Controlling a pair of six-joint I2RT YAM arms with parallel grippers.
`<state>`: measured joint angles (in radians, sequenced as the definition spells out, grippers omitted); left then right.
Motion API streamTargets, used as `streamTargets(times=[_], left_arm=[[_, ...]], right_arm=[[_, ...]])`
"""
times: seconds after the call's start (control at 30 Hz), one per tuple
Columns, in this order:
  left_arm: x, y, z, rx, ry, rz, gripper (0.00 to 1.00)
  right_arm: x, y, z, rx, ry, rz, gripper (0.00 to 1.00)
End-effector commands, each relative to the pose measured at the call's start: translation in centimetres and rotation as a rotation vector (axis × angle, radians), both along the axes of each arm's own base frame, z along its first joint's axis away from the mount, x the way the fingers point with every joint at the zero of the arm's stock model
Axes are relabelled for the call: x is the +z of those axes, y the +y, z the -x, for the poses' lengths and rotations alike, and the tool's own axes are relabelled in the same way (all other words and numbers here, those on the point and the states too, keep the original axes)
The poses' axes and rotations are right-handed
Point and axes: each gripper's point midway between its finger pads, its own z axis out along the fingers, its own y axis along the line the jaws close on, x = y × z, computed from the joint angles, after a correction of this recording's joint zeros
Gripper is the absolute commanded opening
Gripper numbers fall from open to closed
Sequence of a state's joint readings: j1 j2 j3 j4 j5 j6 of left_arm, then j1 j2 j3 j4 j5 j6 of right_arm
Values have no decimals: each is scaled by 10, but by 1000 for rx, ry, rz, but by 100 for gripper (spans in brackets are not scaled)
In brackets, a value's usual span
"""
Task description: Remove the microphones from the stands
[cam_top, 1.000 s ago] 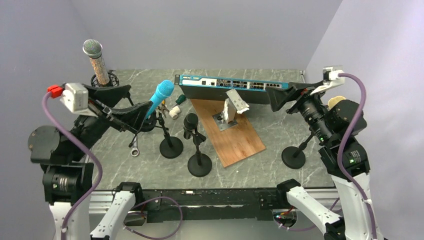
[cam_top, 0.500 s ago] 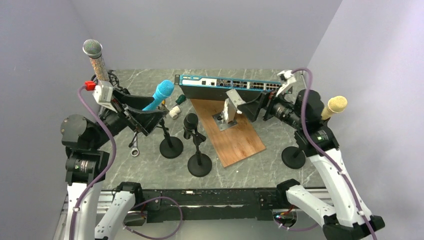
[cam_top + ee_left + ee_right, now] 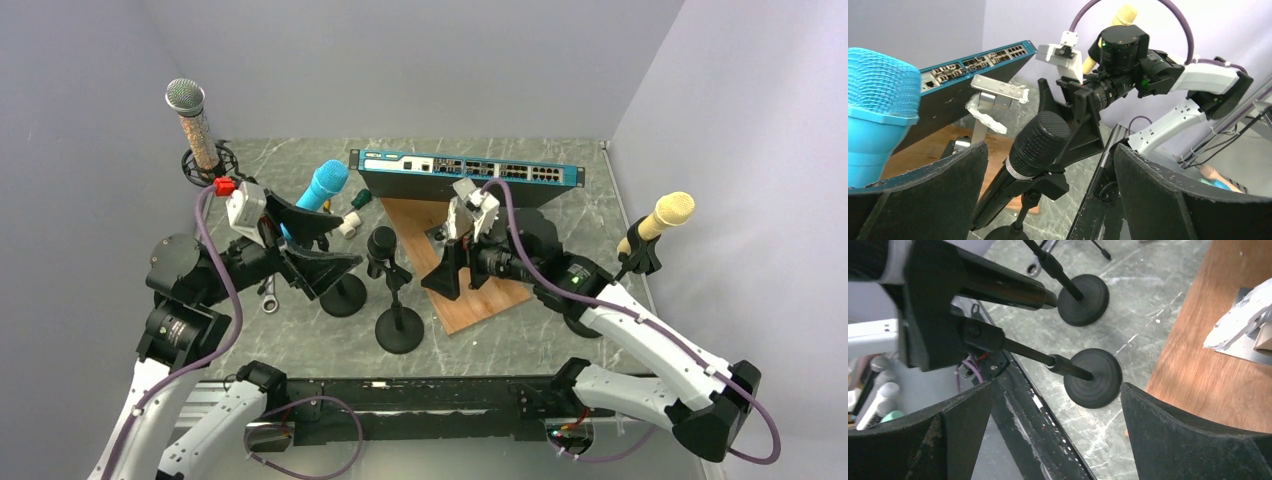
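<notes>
Next, my left gripper shifts to the right in the top view around the microphone's gridded head [image 3: 381, 243] [image 3: 1040, 142] above the clip, which is still beyond my fingers.
A black microphone [image 3: 382, 244] sits tilted in the clip of a short black stand [image 3: 399, 330] at the table's centre. My left gripper [image 3: 335, 243] is open just left of it. In the left wrist view the microphone [image 3: 1040, 142] and its clip [image 3: 1050, 182] lie between the spread fingers of the left gripper [image 3: 1050, 167], untouched. My right gripper [image 3: 456, 274] is open just right of the stand, over the board. The right wrist view shows the clip [image 3: 933, 330], the stand's base [image 3: 1093, 377] and the open right gripper [image 3: 1055, 405].
A blue microphone [image 3: 322, 188] on its own stand [image 3: 343, 296] is by my left gripper. A silver microphone [image 3: 186, 100] stands far left, a yellow one [image 3: 665, 213] far right. A network switch [image 3: 470, 172], wooden board [image 3: 480, 290], taped bracket [image 3: 470, 212] and wrench [image 3: 268, 297] are nearby.
Both arms have swung inward towards the centre. My left gripper moved right to the black microphone. My right gripper moved left over the board. Both stay open.
</notes>
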<state>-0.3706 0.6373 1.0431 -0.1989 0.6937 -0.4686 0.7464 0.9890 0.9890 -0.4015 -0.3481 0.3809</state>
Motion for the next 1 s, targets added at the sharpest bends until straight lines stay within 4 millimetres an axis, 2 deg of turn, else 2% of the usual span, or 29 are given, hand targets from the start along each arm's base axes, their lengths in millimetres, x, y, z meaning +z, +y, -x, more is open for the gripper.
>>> streamTargets(times=[0.0, 0.13, 0.3, 0.43, 0.67, 0.87, 0.97], left_arm=[[3, -6, 5, -26, -95, -15, 99], [-3, -12, 4, -15, -120, -57, 99], [-12, -22, -2, 7, -113, -120, 99], [-16, -32, -5, 40, -122, -157, 98], [-25, -53, -14, 77, -108, -229, 87], [-18, -51, -17, 111, -119, -192, 82], [-24, -50, -22, 134, -100, -219, 79]], right_arm=[[-16, 16, 3, 2, -89, 27, 100], [-32, 37, 18, 35, -188, 58, 100], [-38, 49, 22, -16, -269, 105, 100], [-24, 55, 33, -43, -345, 86, 100], [25, 62, 47, -89, -420, -14, 99], [35, 60, 46, -121, -427, -53, 95], [40, 58, 45, -139, -429, -74, 94]])
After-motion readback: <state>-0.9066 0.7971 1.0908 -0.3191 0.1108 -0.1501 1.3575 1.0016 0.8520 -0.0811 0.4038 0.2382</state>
